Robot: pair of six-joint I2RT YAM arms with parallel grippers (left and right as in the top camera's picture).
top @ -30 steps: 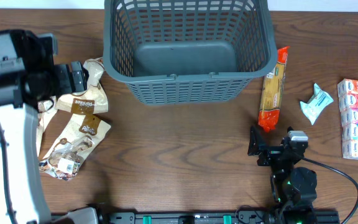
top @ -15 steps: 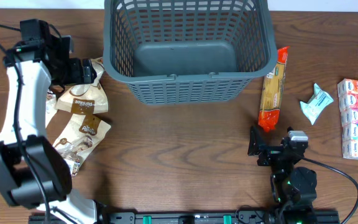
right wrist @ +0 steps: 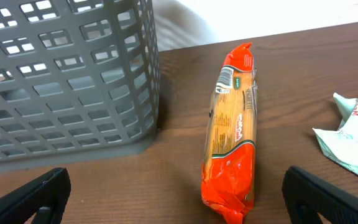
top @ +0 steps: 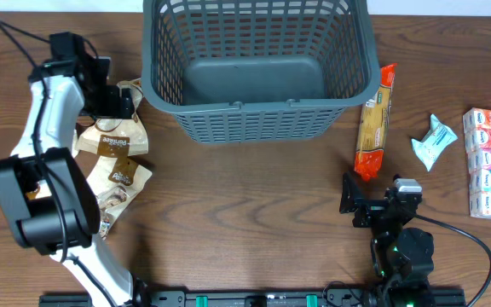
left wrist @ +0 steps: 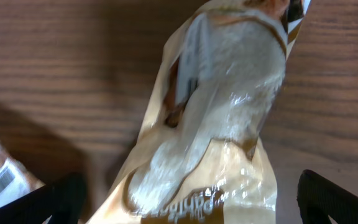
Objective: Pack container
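Observation:
The cream and brown packet lies below with its clear window [top: 111, 125] [left wrist: 194, 146] between my open left gripper's fingers, so they come down astride it next and close.
The dark grey slotted container [top: 258, 111] stands at the top middle of the table, with nothing visible inside; its lattice wall shows in the right wrist view [right wrist: 61, 93]. My left gripper [top: 119, 104] is open over a cream and brown packet [top: 116, 136], which lies between its fingers in the left wrist view [left wrist: 216, 143]. My right gripper [top: 373, 205] is open near the front edge, just short of an orange packet [top: 375, 124] that also shows in the right wrist view [right wrist: 232, 155].
A second cream packet [top: 101, 200] lies below the first at the left. A pale green packet [top: 434, 141] and a white pink-and-blue pack [top: 488, 162] lie at the right. Bare wood lies in front of the container.
My left arm has come down, its gripper now right over the upper cream packet beside the container. The right arm has not moved.

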